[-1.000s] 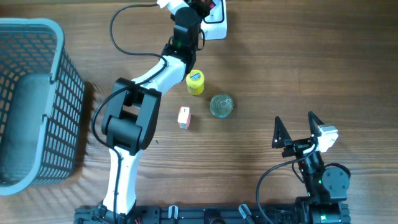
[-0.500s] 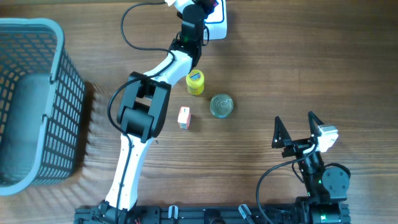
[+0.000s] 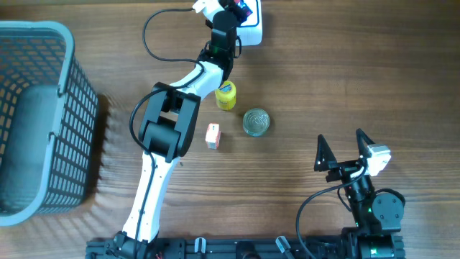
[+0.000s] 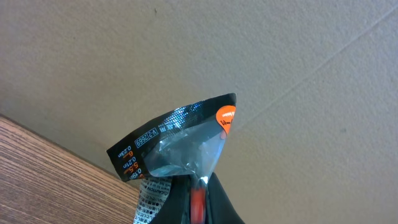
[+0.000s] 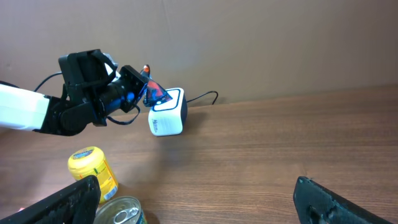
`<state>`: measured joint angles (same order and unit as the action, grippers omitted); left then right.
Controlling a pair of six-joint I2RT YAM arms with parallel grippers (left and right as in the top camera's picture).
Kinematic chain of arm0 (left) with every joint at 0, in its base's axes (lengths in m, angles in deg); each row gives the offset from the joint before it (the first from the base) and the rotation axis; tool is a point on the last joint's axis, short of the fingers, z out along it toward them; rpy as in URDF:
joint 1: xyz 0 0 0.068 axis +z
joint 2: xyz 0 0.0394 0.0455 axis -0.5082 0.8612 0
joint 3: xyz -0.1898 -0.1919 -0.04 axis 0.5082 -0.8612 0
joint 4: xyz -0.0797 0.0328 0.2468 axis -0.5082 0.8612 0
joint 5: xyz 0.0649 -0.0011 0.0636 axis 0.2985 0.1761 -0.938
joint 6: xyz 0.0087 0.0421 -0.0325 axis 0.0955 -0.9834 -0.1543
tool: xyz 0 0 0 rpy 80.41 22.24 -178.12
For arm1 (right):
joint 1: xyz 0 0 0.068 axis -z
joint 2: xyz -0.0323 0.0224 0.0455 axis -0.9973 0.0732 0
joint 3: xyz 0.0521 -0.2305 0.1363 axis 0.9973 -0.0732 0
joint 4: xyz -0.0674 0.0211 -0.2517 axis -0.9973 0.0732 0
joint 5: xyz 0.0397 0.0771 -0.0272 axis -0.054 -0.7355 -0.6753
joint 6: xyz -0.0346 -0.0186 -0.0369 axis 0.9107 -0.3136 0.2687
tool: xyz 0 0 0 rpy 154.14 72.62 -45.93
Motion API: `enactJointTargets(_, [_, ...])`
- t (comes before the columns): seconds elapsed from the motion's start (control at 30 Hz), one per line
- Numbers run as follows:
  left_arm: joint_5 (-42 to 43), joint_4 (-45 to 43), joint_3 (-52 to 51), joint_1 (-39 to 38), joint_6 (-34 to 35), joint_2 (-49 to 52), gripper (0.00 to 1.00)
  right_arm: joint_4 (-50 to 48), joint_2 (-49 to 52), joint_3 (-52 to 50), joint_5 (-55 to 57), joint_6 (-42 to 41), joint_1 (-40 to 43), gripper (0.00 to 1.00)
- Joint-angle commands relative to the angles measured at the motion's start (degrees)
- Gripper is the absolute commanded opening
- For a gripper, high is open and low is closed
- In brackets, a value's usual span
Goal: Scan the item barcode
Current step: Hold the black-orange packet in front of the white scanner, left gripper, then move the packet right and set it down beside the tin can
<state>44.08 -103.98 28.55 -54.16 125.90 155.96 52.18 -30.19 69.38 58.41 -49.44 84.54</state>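
Note:
The spot on the tabletop (image 3: pixel 312 116) beside the tin can is clear. My left gripper should move back next, to the right in the overhead view, and down to that spot.
The item is a small foil packet (image 4: pixel 177 140) with black and orange print, pinched at its lower edge by my left gripper (image 4: pixel 198 186), which is shut on it. From overhead the packet (image 3: pixel 245 8) hangs at the far edge of the table, just above the white scanner box (image 3: pixel 251 27). The right wrist view shows the packet (image 5: pixel 153 93) right against the top corner of the scanner (image 5: pixel 166 113). I cannot make out a barcode. My right gripper (image 3: pixel 341 147) stands open and empty at the near right.
A yellow jar (image 3: pixel 226 95), a tin can (image 3: pixel 256 121) and a small orange-and-white box (image 3: pixel 213 135) lie mid-table. A grey mesh basket (image 3: pixel 43 115) fills the left side. The scanner's black cable (image 5: pixel 202 98) trails along the back edge.
My left arm has shifted slightly to the right, carrying the packet over the scanner. The right arm has not moved.

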Motion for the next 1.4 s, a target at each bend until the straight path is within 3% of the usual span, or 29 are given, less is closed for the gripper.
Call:
enactJointTargets(0.0, [-0.7,-0.1,1.2,-0.2,-0.6,0.7,0.04,-0.3,-0.1,-0.1,0.3,-0.4,0.0,1.0])
enactJointTargets(0.33, [0.2,-2.4,1.2,-0.1,-1.5,-2.0,0.04,-0.3,-0.1,-0.1,0.3,-0.4,0.0,1.0])
enactJointTargets(0.7, [14.8,20.6,1.2,-8.0,-3.9,-21.1,0.04,-0.3,-0.1,-0.1,0.3,-0.4,0.0,1.0])
enactJointTargets(0.8, [17.3,23.7,1.2,-11.7,-3.8,-22.3,0.04,-0.3,-0.1,-0.1,0.3,-0.4,0.0,1.0])
enactJointTargets(0.97, [17.7,36.5,1.2,-14.9,-3.8,-22.2,0.04,-0.2,-0.1,-0.1,0.4,-0.4,0.0,1.0])
enactJointTargets(1.37, [22.1,53.1,1.1,-15.3,-4.0,-22.1,0.04,-0.4,-0.1,0.0,3.5,-1.6,0.0,1.0])
